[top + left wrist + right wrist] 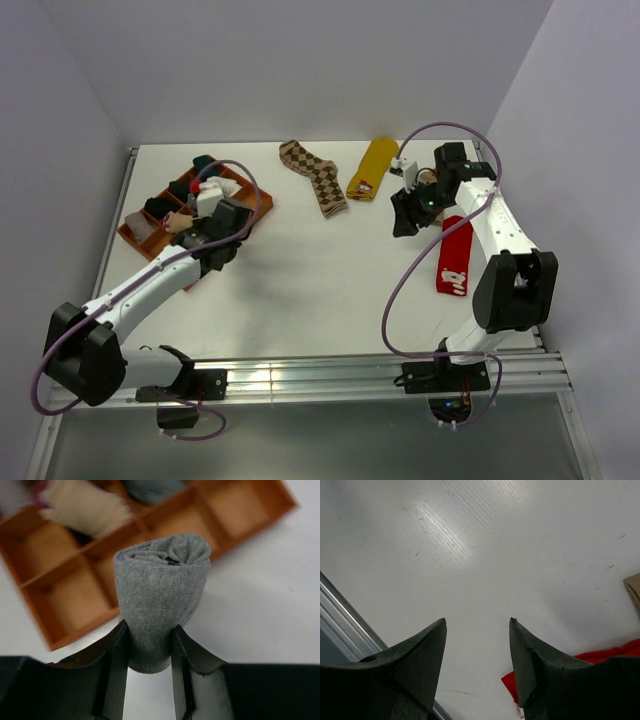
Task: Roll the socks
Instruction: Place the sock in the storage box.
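Observation:
I will next move my left gripper to the left in the top view, then down to release, because the tray's empty end section by the cream sock point(160, 246) is below on that side.
My left gripper point(149, 630) is shut on a rolled grey sock point(160, 590) and holds it upright just in front of the orange compartment tray point(65, 595). In the top view the left gripper point(192, 235) is at the tray's near edge point(135, 240). My right gripper point(477, 622) is open and empty over bare table. In the top view it point(405, 215) hangs just left of the flat red sock with a white picture point(455, 255). A brown argyle sock point(315, 175) and a mustard yellow sock point(372, 167) lie flat at the back.
The tray holds a cream rolled sock point(85, 507) and several dark rolled socks point(165, 205); some near compartments look empty. A metal rail point(350, 375) runs along the table's front edge. Walls close in on three sides.

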